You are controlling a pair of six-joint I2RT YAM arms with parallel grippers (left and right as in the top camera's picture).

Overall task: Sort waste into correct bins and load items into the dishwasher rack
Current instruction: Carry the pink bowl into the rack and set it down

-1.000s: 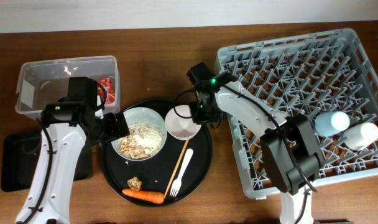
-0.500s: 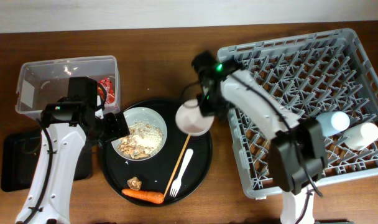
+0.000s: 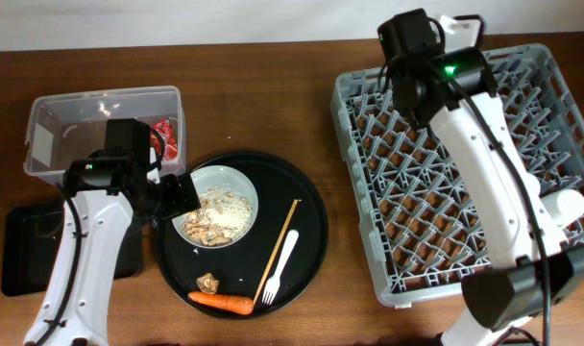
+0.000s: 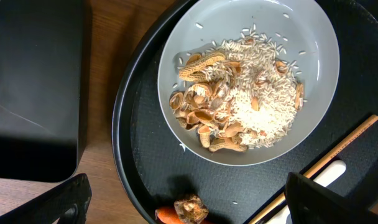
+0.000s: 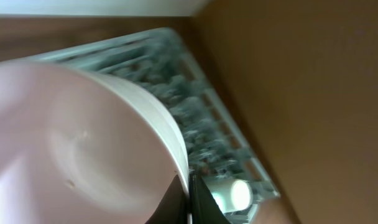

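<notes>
Next, my right gripper lowers the pink bowl onto the rack's wires, away from the cream cup, since the rack's far part has empty slots.
My right gripper is shut on the rim of the pink bowl and holds it tilted over the far side of the grey dishwasher rack. In the right wrist view its fingers pinch the rim. My left gripper is open and empty beside the grey-green bowl of beige food scraps. The carrot, brown lump, chopsticks and fork lie on the round black tray. The red wrapper lies in the clear tub.
The shallow black tray sits at the left front, partly under my left arm. A cream cup lies in the rack's right side; my right arm crosses over the rack's middle. The round black tray sits between the tub and the rack.
My right gripper has lifted the pink bowl off the round tray and carried it right and back to the rack's far side, right of its middle. The left arm has not moved.
</notes>
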